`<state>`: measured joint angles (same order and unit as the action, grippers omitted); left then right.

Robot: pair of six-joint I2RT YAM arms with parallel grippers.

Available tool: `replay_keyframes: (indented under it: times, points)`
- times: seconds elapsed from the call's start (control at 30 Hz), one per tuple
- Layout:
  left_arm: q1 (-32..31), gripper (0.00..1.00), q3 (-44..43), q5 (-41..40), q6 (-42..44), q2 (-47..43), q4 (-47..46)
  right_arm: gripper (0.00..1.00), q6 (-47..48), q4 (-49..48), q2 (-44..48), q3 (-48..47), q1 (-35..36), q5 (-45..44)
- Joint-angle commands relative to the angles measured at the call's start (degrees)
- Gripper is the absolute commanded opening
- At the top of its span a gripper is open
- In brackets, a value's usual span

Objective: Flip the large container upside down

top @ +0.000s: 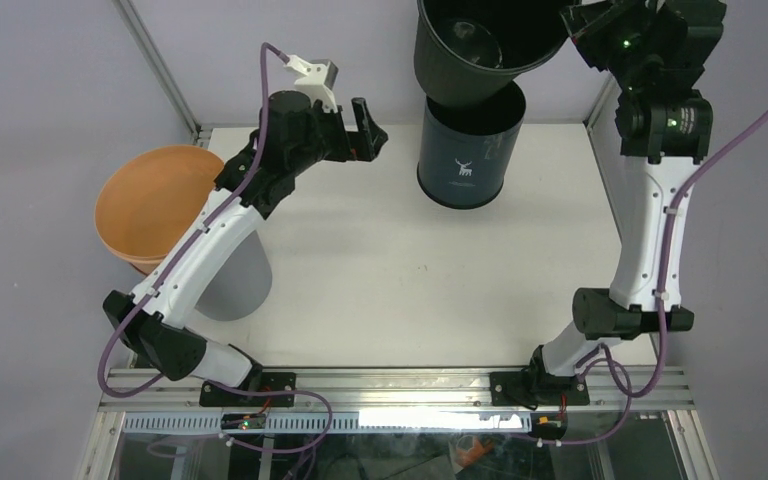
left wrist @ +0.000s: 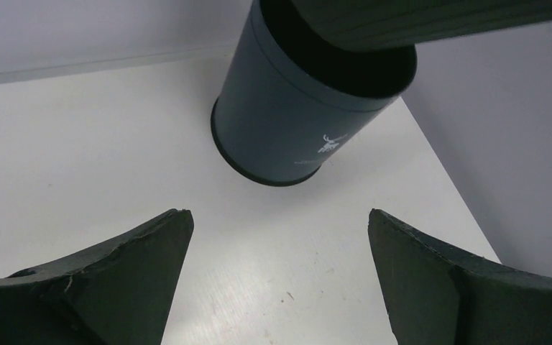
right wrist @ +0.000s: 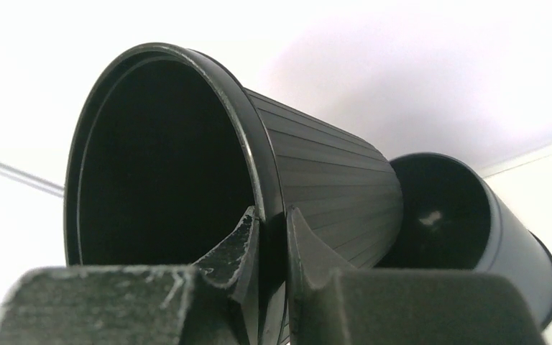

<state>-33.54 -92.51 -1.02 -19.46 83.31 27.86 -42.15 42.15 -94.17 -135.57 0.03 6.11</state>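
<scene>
My right gripper will next carry the black container back past the tin (top: 465,150) and down to release it on the empty tabletop, as the container's base hangs over the tin.
The large black ribbed container (top: 470,50) hangs in the air at the back of the table, tilted, its mouth facing the top camera. My right gripper (top: 577,24) is shut on its rim, one finger inside and one outside, as the right wrist view shows (right wrist: 273,215). The container (right wrist: 330,172) fills that view. Its base hangs over the open mouth of a dark blue tin (top: 465,150) with a white deer mark. My left gripper (top: 370,125) is open and empty, to the left of the tin (left wrist: 287,122), fingertips apart (left wrist: 280,215). The black container (left wrist: 417,21) crosses the top of the left wrist view.
An orange bowl (top: 150,205) rests on a grey container (top: 235,275) at the table's left edge, under my left arm. A metal frame post (top: 160,70) stands at the back left. The white table (top: 410,270) spreads in front of the tin.
</scene>
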Motion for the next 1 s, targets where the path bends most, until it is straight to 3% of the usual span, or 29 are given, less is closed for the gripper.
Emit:
replay_keyframes:
  times: [0.0,0.1,0.23,0.33,0.57,0.8,0.97]
  points:
    - [3.35,0.99,-3.39,3.64,0.40,-3.91,-1.24,0.00,-0.72,-12.90,7.82,-0.17,0.27,4.02]
    - [5.97,0.99,-3.84,5.77,-0.13,-4.55,-0.65,0.00,-1.71,-13.05,8.36,0.46,0.32,7.94]
    - [11.33,0.99,-4.33,7.42,-0.08,-6.85,0.80,0.00,-6.29,-17.75,8.95,5.25,0.32,21.78]
    - [16.56,0.99,-5.03,5.71,-2.35,-8.29,2.43,0.00,-7.16,-16.54,9.54,7.84,2.18,26.80]
    - [23.11,0.99,-4.44,0.42,-10.74,-8.29,4.11,0.00,4.60,0.30,10.18,8.78,11.77,22.17]
    - [24.03,0.99,-4.81,1.41,-11.66,-6.24,4.67,0.00,6.42,5.86,15.83,28.33,17.50,17.35]
    - [23.83,0.99,-4.48,10.41,-10.56,-3.90,4.03,0.00,2.90,6.14,18.55,39.12,17.58,13.25]
